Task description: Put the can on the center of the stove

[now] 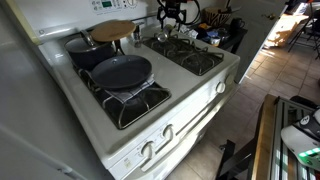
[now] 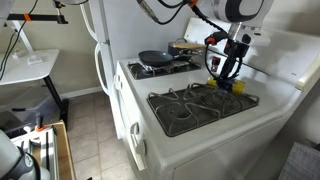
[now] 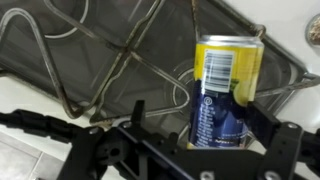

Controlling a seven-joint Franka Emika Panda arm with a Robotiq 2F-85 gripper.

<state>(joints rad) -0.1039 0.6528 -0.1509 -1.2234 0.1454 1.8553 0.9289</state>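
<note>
I should next move my gripper to the right in the wrist view and down around the can, which is below it, off-center against the finger on that side.
The can (image 3: 228, 70), blue and yellow with a barcode, lies on its side on the dark wire grate of a back burner of the white stove (image 1: 162, 66). In the wrist view my gripper (image 3: 203, 115) straddles the can: one finger lies against its side, the other stands a gap away. The jaws are open. In an exterior view the gripper (image 2: 228, 72) hangs over that back burner near the raised back panel, with the can (image 2: 226, 82) mostly hidden between its fingers. In the other exterior view the gripper (image 1: 173, 14) is at the far back; the can lies just below it, its silver end facing the camera.
A dark frying pan (image 1: 122, 70) sits on one burner, also seen in an exterior view (image 2: 155, 58). A dark pot with a wooden lid (image 1: 105, 33) stands behind it. The front burner grate (image 2: 195, 103) is bare. White knobs line the stove front (image 1: 165, 132).
</note>
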